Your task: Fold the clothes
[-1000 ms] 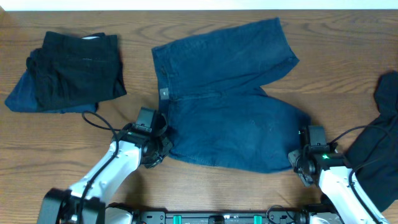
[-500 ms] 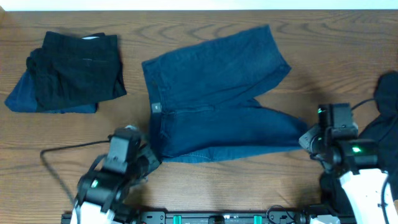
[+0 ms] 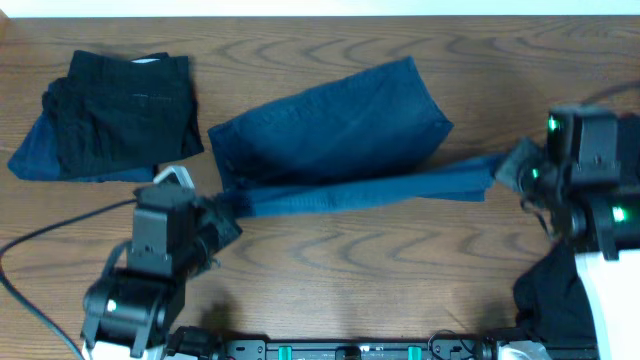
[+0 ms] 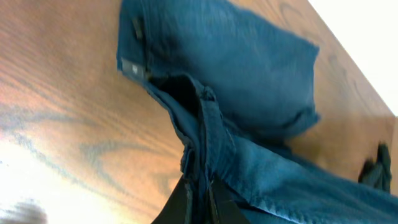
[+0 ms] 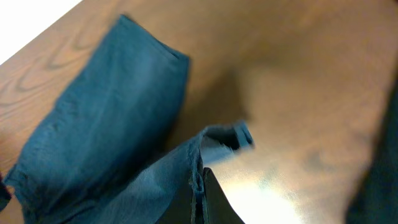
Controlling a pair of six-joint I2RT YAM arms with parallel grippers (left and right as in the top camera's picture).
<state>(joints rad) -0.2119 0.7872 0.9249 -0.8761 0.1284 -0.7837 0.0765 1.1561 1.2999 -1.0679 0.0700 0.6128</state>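
Note:
The lifted end goes outward and down next and my left gripper releases it, since the flat leg's far corner by the pile lies uncovered, outward of and below the gripper.
The dark blue denim shorts (image 3: pixel 335 130) lie at the table's middle, one leg flat on the wood and the other lifted and stretched as a taut band (image 3: pixel 380 187) between my grippers. My left gripper (image 3: pixel 222 212) is shut on the waistband end, seen in the left wrist view (image 4: pixel 200 190). My right gripper (image 3: pixel 508 170) is shut on the leg hem, seen in the right wrist view (image 5: pixel 200 186). Both hold the cloth above the table. The shorts also fill the left wrist view (image 4: pixel 249 87) and the right wrist view (image 5: pixel 106 118).
A folded pile of black and navy garments (image 3: pixel 110 115) lies at the far left. A black garment (image 3: pixel 555 300) lies at the right front under my right arm. The left arm's cable (image 3: pixel 40 235) hangs above the wood at the left.
Both grippers have lifted and moved away from the front edge, pulling the near leg of the shorts up and over toward the far leg. The shorts have slid left.

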